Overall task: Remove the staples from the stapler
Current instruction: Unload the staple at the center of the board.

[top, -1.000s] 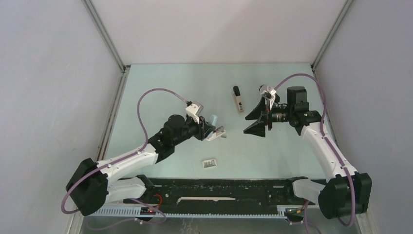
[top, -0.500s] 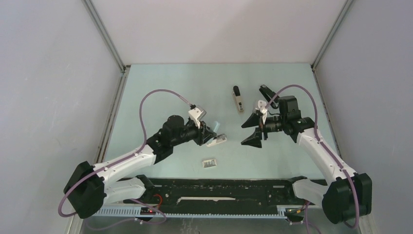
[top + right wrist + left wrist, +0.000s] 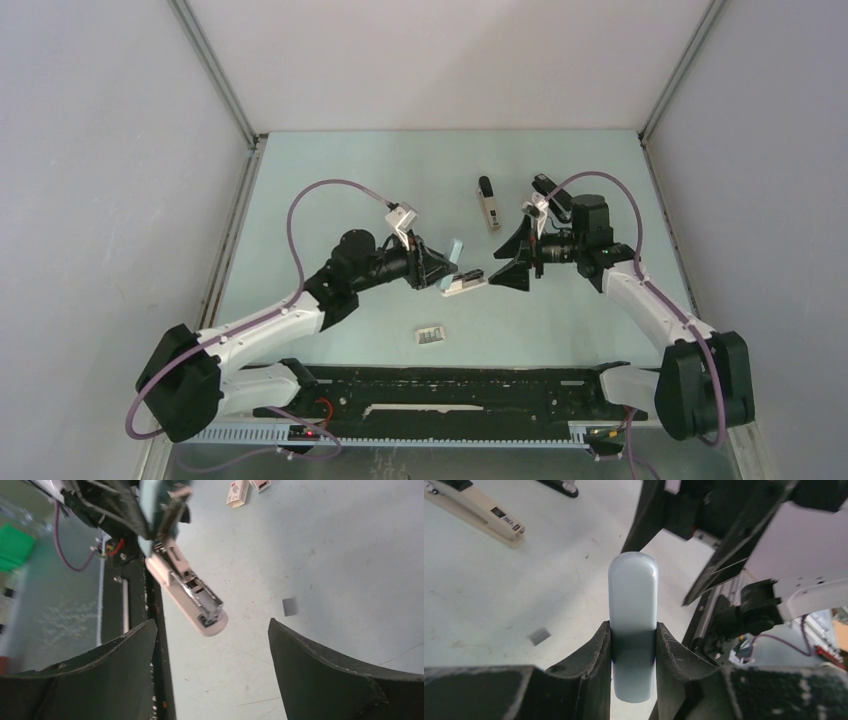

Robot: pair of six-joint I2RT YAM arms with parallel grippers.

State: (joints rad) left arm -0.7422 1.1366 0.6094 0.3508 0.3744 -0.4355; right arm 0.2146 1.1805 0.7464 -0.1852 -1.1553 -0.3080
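The pinkish base's tip (image 3: 481, 283) (image 3: 215, 626) is just beyond the open fingers of my right gripper, so my right gripper will go to the left in the top view next and close on it.
My left gripper (image 3: 448, 270) is shut on an opened stapler and holds it above the table. Its pale blue top (image 3: 633, 630) sits between my left fingers. Its pinkish base (image 3: 467, 287) with the metal magazine (image 3: 192, 587) points toward my right gripper (image 3: 505, 262). That gripper is open wide and empty, its jaws just short of the base's tip (image 3: 212, 622). A tiny grey strip of staples (image 3: 289, 606) lies on the table; it also shows in the left wrist view (image 3: 540, 636). I cannot tell whether staples sit in the magazine.
A second, beige stapler (image 3: 489, 208) lies at the back middle, also in the left wrist view (image 3: 479, 512). A small white-and-grey box (image 3: 431, 334) lies near the front rail (image 3: 450, 385). A black part (image 3: 545, 185) lies behind the right wrist.
My left gripper has moved the stapler just a little to the right, its base still pointing toward the right gripper. My right gripper dipped toward the front, then came back level with the stapler.
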